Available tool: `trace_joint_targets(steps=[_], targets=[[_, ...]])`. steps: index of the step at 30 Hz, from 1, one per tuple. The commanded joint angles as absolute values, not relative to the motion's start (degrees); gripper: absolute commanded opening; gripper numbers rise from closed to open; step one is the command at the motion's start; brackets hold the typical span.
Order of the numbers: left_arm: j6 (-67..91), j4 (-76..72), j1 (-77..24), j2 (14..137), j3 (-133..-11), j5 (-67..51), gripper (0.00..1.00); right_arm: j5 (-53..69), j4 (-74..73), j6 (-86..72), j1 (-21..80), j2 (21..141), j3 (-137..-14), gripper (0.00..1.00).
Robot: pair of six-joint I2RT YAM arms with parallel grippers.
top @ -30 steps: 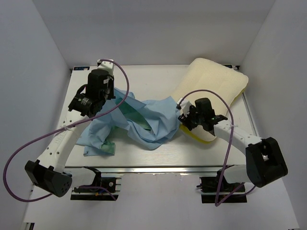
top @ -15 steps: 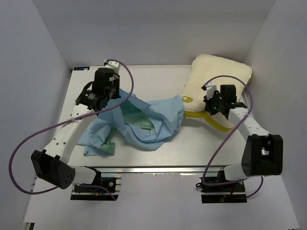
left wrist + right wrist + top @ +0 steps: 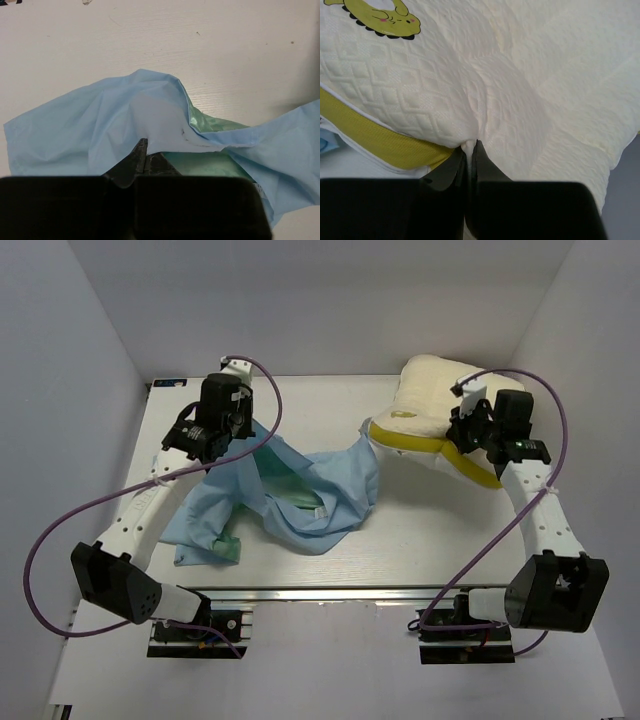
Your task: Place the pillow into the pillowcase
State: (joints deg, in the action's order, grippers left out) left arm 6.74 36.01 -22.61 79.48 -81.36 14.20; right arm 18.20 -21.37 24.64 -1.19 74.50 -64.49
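Note:
My left gripper holds the edge of the pillowcase's opening up. My right gripper should next carry the pillow (image 3: 437, 400) to the left in the top view and let it go inside the pillowcase's green-lined opening.
The cream pillow (image 3: 437, 400) with its yellow side band sits at the back right of the table, bunched and lifted. My right gripper (image 3: 468, 428) is shut on a pinch of the pillow (image 3: 520, 80) cover, just beside the yellow band. The pillowcase (image 3: 290, 490), light blue outside and mint green inside, lies crumpled across the left and middle of the table. My left gripper (image 3: 232, 432) is shut on an upper edge of the pillowcase (image 3: 150, 110), holding it raised so the green lining shows beneath.
White walls close in the table (image 3: 320, 400) at the back and both sides. Purple cables loop from both arms. A small yellow cartoon patch (image 3: 380, 17) is printed on the pillow near its band.
My right gripper closed on the pillow and carried it back and to the right, off the pillowcase. The left gripper shifted slightly toward the back, still holding the cloth.

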Motion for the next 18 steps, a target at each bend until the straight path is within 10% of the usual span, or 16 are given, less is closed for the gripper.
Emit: trace_joint_targets(steps=[1, 18], targets=[[6.2, 36.3, -22.2, 79.6, -84.5, 15.4, 0.00, 20.7, -17.2, 22.1, -2.4, 72.3, -71.3, 0.00], [7.3, 35.9, -22.3, 85.0, -89.2, 8.5, 0.00, 28.1, -25.5, 21.1, 18.6, 59.8, -58.4, 0.00]])
